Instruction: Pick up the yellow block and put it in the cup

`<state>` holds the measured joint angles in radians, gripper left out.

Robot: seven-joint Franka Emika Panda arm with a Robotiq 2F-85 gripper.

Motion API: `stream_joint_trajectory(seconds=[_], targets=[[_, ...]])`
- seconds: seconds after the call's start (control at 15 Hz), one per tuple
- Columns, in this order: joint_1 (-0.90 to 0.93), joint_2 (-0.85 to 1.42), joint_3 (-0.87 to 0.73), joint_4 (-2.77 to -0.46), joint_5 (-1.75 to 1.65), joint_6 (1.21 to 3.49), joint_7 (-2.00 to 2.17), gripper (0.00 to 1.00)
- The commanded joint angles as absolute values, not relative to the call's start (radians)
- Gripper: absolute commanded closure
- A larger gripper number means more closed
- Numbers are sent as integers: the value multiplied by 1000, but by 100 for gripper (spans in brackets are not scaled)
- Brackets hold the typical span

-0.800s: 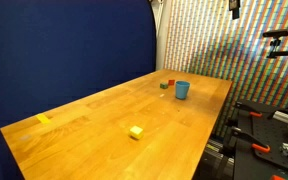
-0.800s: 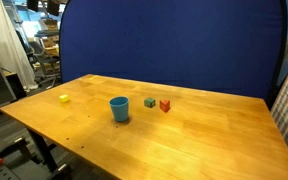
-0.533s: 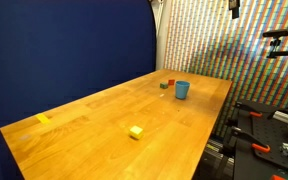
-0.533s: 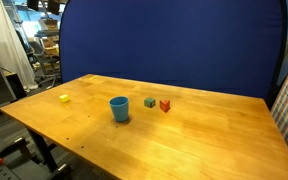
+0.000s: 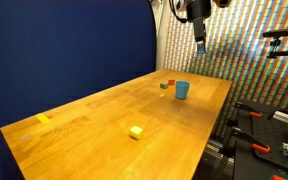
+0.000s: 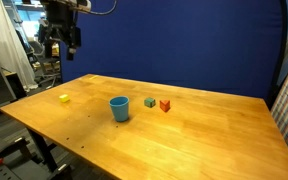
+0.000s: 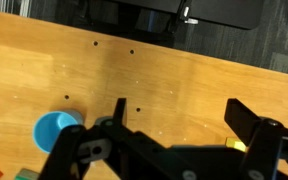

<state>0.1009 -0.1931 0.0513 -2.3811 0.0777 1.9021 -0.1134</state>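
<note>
My gripper's open fingers frame only bare table, so I will next move the gripper to the right in the wrist view and turn it as I go down onto the yellow block.
The yellow block (image 5: 136,131) is a small bright cube lying on the wooden table, also seen in the other exterior view (image 6: 64,98). The light-blue cup (image 5: 182,89) stands upright further along the table in both exterior views (image 6: 119,108). My gripper (image 5: 199,25) hangs high above the table, open and empty, far from both (image 6: 62,40). In the wrist view the open gripper (image 7: 184,120) frames bare table. The cup (image 7: 56,130) shows at lower left, and a sliver of the yellow block (image 7: 236,146) shows beside the right finger.
A small green block (image 6: 150,102) and a red block (image 6: 165,104) sit close beside the cup. A flatter yellow piece (image 5: 43,118) lies near the table's edge by the blue backdrop (image 5: 74,50). The table edge (image 5: 212,125) drops off toward equipment.
The arm and gripper have come further into view at the top of both exterior views; earlier only the tips of the gripper's fingers showed there. The blocks and cup have not moved.
</note>
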Motion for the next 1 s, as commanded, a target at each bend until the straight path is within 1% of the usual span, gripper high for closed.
stream_joint_trajectory(seconds=[0.0, 0.13, 0.33, 0.6, 0.93], targets=[[166, -8, 134, -2350, 106, 2110, -99, 0], [199, 111, 180, -2321, 102, 2226, -84, 0], [232, 250, 222, -2265, 89, 2325, -73, 0], [267, 388, 249, -2186, 70, 2401, -64, 0], [315, 508, 237, -2100, 19, 2449, -19, 0]])
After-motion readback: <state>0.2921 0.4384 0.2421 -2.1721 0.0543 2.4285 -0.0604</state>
